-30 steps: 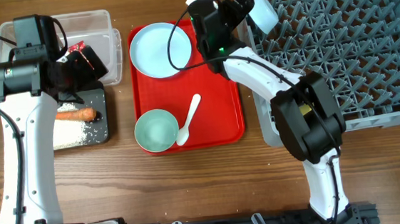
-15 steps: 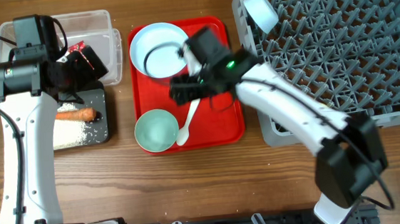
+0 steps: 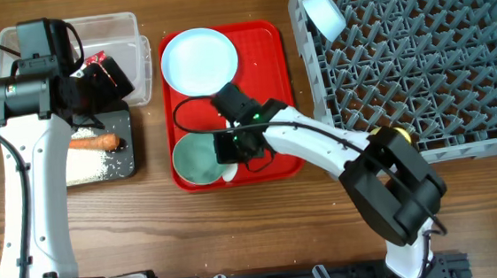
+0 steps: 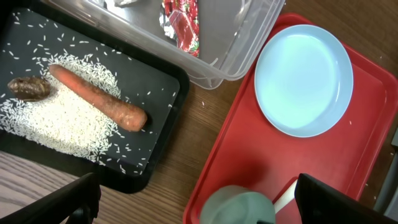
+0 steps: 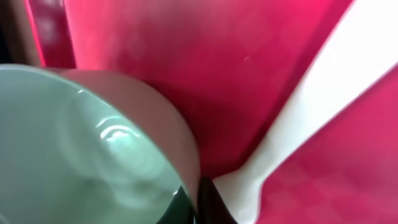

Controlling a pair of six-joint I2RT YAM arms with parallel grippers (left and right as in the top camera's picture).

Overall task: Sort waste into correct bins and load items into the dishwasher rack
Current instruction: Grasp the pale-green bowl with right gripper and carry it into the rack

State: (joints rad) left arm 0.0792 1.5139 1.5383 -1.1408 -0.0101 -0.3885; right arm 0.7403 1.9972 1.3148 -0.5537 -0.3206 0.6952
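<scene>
My right gripper next rises outward over the rack's side, then turns and lowers the mint-green bowl onto the rack's free wires beside the small pale bowl.
My right gripper is down on the red serving tray, shut on the right rim of the mint-green bowl. In the right wrist view the bowl's rim sits pinched between the dark fingertips, with the white spoon just beside it. The pale-blue plate lies at the tray's far end. One small pale bowl stands in the dishwasher rack. My left gripper hangs open and holds nothing, above the edge between the black tray and the red tray.
The black tray holds a carrot, loose rice and a brown scrap. A red wrapper lies in the clear tub. The rack's wall rises just right of the red tray.
My right arm swung from the rack's far-left corner down to the red tray, and its jaws closed on the mint-green bowl's rim. The left arm has stayed still.
</scene>
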